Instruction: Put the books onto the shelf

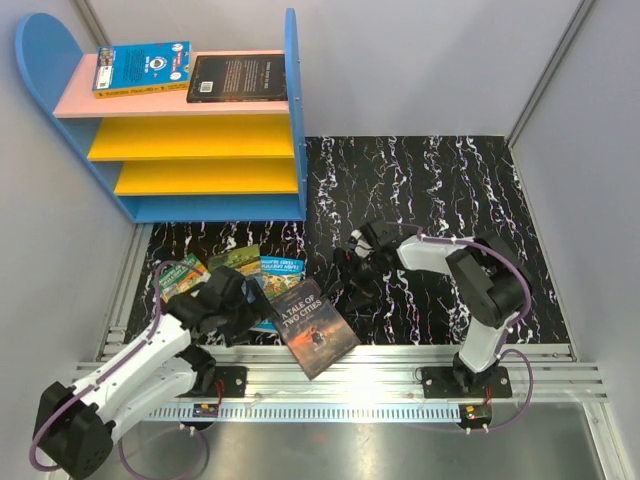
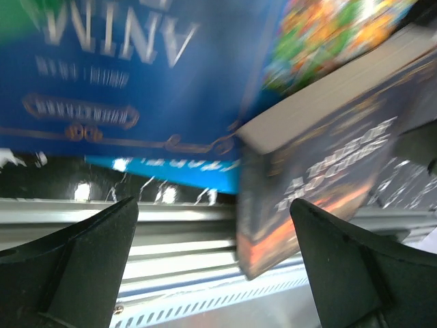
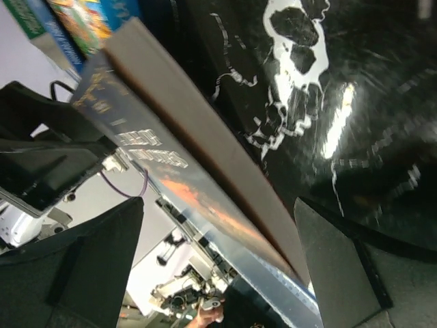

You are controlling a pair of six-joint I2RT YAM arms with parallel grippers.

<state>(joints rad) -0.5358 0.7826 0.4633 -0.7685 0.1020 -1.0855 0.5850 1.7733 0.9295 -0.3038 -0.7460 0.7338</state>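
I should next move my left gripper to the right in the top view, onto the spine of the dark book in the pile. The dark book lies on that side, and no other books cover it.
The shelf (image 1: 292,120) stands at the back left. A blue book (image 1: 140,68) and a dark book (image 1: 238,78) lie flat on its pink top board. Several books lie overlapped on the table in front: a green one (image 1: 180,272), a blue one (image 1: 282,270) and a dark "A Tale of Two Cities" (image 1: 318,330). My left gripper (image 1: 240,305) hovers open over this pile. In the left wrist view the left gripper (image 2: 215,266) shows the blue cover (image 2: 136,82) and the dark book's corner (image 2: 307,184) between its fingers. My right gripper (image 1: 345,268) is open beside the dark book. In the right wrist view the right gripper (image 3: 218,266) frames that book's page edge (image 3: 198,137).
The black marbled table top (image 1: 430,200) stretches to the right of the shelf. A metal rail (image 1: 350,385) runs along the near edge, and the dark book's corner overhangs it. Grey walls close in on the left, back and right.
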